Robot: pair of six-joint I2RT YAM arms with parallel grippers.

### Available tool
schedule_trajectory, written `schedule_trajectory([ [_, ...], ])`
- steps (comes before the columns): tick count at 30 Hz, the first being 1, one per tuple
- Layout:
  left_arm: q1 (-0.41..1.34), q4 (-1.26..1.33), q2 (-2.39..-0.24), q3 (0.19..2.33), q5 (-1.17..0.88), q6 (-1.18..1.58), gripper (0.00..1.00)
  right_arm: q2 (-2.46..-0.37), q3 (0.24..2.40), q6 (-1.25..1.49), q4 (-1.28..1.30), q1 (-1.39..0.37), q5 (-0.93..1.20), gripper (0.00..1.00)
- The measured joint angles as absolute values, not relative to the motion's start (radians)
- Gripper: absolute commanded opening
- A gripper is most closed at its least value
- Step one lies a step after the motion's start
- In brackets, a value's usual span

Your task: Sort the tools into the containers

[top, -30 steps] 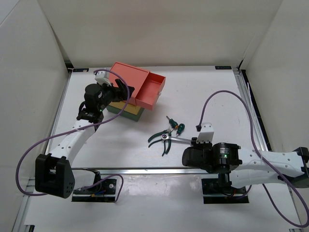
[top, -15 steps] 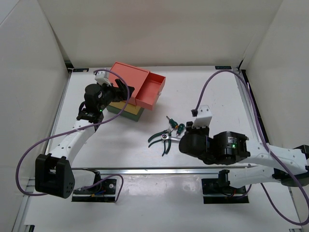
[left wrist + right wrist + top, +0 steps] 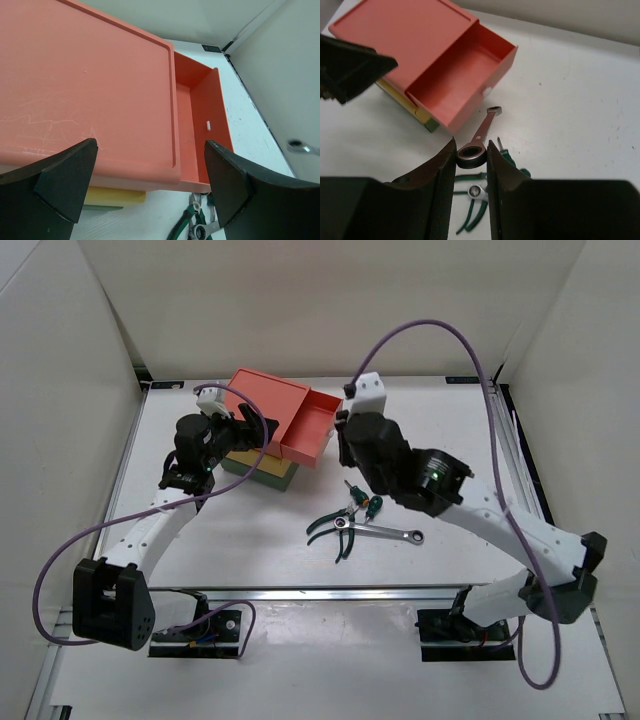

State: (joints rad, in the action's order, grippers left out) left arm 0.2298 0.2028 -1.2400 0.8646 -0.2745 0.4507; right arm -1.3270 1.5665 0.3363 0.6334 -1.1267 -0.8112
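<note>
My right gripper moves past the front side of the salmon-red drawer (image 3: 312, 428), over the drawer's inside, and down next, because that drawer stands open beside the hanging wrench.
My right gripper (image 3: 471, 147) is shut on the ring end of a silver wrench (image 3: 481, 131) that hangs above the table beside the open salmon-red drawer (image 3: 455, 80). In the top view the right gripper (image 3: 343, 448) is next to that drawer (image 3: 312, 428). My left gripper (image 3: 150, 145) is open over the top of the red box (image 3: 85, 90), touching nothing. A second wrench (image 3: 388, 532), two green-handled pliers (image 3: 333, 527) and two green screwdrivers (image 3: 362, 500) lie mid-table. The yellow (image 3: 268, 467) and dark green (image 3: 262, 481) drawers are shut beneath the red one.
White walls enclose the table on three sides. Purple cables loop over both arms. The red drawer's white knob (image 3: 486, 91) faces the tool pile. A metal rail (image 3: 300, 592) runs along the near edge.
My right arm has risen from low at the near edge and swung far-left to beside the open red drawer. The left arm and the tools on the table have not moved.
</note>
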Motion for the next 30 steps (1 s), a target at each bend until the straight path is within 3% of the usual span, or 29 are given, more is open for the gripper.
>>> schedule_trajectory([
  [14, 0.23, 0.225, -1.25, 0.861, -0.298, 0.458, 0.99, -1.676, 1.796, 0.188, 0.422, -0.832, -0.384, 0.0],
  [30, 0.23, 0.235, -1.256, 0.861, -0.304, 0.457, 0.99, -1.823, 1.674, 0.171, 0.211, -0.74, -0.105, 0.0],
])
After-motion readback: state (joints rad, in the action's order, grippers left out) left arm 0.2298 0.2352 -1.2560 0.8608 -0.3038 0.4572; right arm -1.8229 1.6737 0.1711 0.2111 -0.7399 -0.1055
